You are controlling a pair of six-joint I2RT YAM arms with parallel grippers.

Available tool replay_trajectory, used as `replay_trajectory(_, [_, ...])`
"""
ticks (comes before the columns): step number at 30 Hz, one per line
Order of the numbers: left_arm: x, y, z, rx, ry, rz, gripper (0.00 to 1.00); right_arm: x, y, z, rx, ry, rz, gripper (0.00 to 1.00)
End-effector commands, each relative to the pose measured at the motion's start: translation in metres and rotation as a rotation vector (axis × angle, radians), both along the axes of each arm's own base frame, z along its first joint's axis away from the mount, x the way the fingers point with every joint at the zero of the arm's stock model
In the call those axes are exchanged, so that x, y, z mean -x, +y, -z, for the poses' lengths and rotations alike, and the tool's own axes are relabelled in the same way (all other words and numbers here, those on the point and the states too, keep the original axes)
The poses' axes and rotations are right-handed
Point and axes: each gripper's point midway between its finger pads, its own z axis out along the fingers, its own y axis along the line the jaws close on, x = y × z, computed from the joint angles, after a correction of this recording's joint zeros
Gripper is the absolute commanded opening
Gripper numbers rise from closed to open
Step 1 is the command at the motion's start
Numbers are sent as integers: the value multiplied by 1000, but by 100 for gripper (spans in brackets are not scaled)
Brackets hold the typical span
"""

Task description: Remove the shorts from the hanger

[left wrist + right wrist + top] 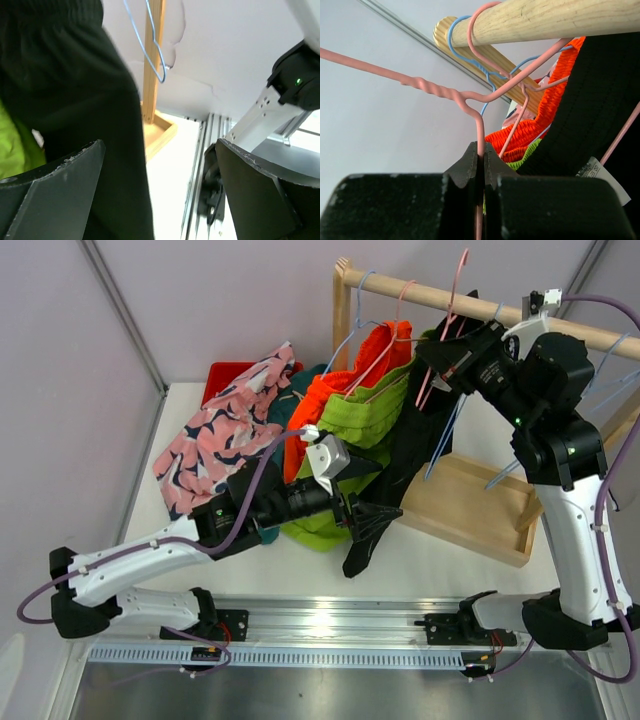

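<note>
Black fabric (pixel 75 100) is hanging between the open fingers. I should move my left gripper a little to the right in the top view next, farther onto the leg of the black shorts.
Black shorts (pixel 412 445) hang from a pink hanger (pixel 452 315) held up off the wooden rod (pixel 455 306). My right gripper (pixel 442 365) is shut on that hanger's wire just below its twisted neck (pixel 480 135); the black waistband (pixel 600 100) is at the right of the right wrist view. My left gripper (pixel 378 517) is open at the lower part of the black shorts; black fabric (pixel 75 100) hangs between its fingers (pixel 65 190), against the left one. Lime green shorts (pixel 365 415), orange shorts (pixel 335 390), dark teal shorts (pixel 290 405) and pink patterned shorts (pixel 215 440) are bunched to the left.
The rack's wooden base (pixel 470 505) lies right of the black shorts, with its upright post (pixel 152 60) in the left wrist view. Empty blue hangers (pixel 450 435) hang on the rod. A red tray (pixel 225 375) sits behind the pile. A metal rail (pixel 330 620) runs along the near edge.
</note>
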Motion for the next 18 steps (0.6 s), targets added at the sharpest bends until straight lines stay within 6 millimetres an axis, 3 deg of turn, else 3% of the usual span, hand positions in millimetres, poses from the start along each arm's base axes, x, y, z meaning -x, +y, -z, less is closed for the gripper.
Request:
replay_trajectory(1, [0, -11, -22, 98, -12, 6, 99, 41, -14, -83, -101, -299, -5, 0])
replay_trajectory(3, [-8, -16, -19, 94, -11, -21, 99, 46, -14, -82, -105, -295, -13, 0])
replay_trajectory(6, [-19, -27, -12, 77, -9, -54, 83, 59, -17, -86, -125, -303, -27, 0])
replay_trajectory(7, [-21, -30, -8, 68, -7, -59, 67, 65, -19, -89, -132, -313, -27, 0])
replay_trajectory(9, [-24, -40, 0, 43, 1, -57, 49, 69, -22, -91, -139, -316, -22, 0])
replay_trajectory(10, [-25, -43, 5, 31, 5, -57, 29, 72, -23, -93, -140, -322, -21, 0])
replay_trajectory(11, [-26, -45, 9, 22, 12, -58, 18, 74, -25, -94, -140, -326, -18, 0])
replay_trajectory(12, [-29, -47, 16, 9, 20, -70, 0, 75, -25, -95, -141, -327, -18, 0])
replay_trajectory(17, [-19, -35, 26, -7, 15, -109, 0, 72, -26, -93, -136, -320, -8, 0])
replay_trajectory(18, [-10, -34, 34, -24, 19, -101, 0, 71, -26, -93, -135, -321, -6, 0])
